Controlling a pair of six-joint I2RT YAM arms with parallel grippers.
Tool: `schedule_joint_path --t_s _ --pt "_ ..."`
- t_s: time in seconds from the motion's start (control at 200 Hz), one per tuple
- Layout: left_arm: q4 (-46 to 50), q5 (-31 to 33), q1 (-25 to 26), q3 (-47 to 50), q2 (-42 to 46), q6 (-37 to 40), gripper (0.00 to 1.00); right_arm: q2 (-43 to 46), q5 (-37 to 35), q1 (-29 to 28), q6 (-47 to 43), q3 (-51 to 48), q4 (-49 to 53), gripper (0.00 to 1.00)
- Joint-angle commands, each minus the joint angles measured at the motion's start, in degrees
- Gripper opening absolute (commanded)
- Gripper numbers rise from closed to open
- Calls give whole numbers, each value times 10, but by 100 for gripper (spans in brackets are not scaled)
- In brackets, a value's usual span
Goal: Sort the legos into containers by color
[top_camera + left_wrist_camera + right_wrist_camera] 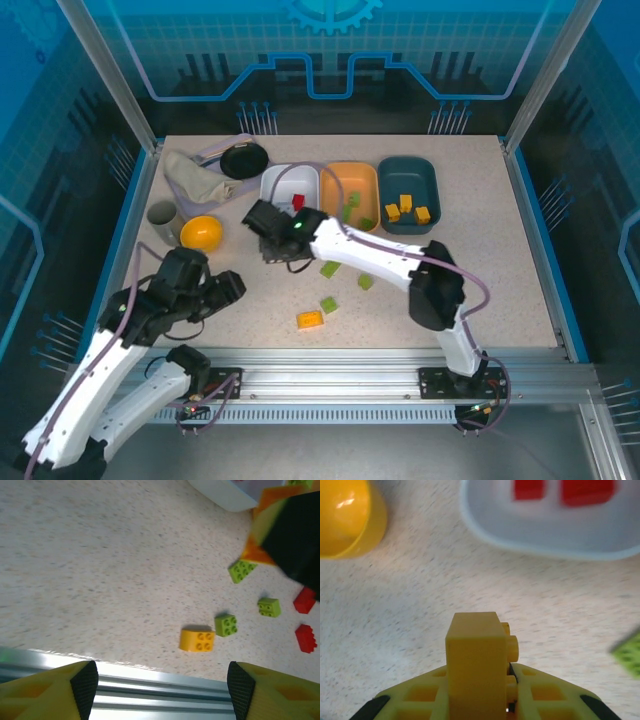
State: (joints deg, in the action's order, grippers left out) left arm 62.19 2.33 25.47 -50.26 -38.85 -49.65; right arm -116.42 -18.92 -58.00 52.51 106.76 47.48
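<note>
The yellow lego in my right gripper goes outward past the orange tray [335,187] next, then down to the dark teal tray's clear back part [397,177] for release, because that tray holds yellow legos.
My right gripper [268,238] is shut on a yellow lego [475,665] and hovers over the table just in front of the white tray [283,184], which holds red legos [585,490]. Green legos lie in the orange tray [335,187], and yellow ones in the dark teal tray [432,190]. On the table are loose green legos [330,268] [328,305] [269,607], a yellow-orange lego [310,320] [197,640] and two red legos [304,600] [306,637]. My left gripper [228,287] [162,690] is open and empty above the table, left of the loose legos.
A small yellow bowl [201,234] [345,520] and a grey cup [163,217] stand at the left. A crumpled cloth [195,175] and a black round object [244,159] lie at the back left. The aluminium rail [330,360] runs along the front edge.
</note>
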Motion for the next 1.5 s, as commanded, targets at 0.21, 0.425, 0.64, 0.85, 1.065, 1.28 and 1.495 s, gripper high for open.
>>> schedule_joint_path --t_s 0.21,0.425,0.64,0.85,1.065,1.28,1.495 --pt "-238 -57 59 -53 -218 -13 72 147 6 242 -150 -141 7 10" --pt "-310 -57 96 -166 -394 -13 72 74 36 385 -239 -87 24 10" --pt "-318 -63 100 -283 -519 -6 72 -72 84 457 -258 56 65 11" --pt "-306 -71 100 -357 -591 3 72 -207 119 480 -252 208 110 13" --pt "-291 -85 100 -376 -627 3 72 -274 129 483 -252 289 140 21" --pt "-277 -96 104 -396 -647 9 72 -262 128 484 -252 286 145 42" --pt "-257 -112 120 -433 -675 29 73 -173 108 478 -249 256 135 57"
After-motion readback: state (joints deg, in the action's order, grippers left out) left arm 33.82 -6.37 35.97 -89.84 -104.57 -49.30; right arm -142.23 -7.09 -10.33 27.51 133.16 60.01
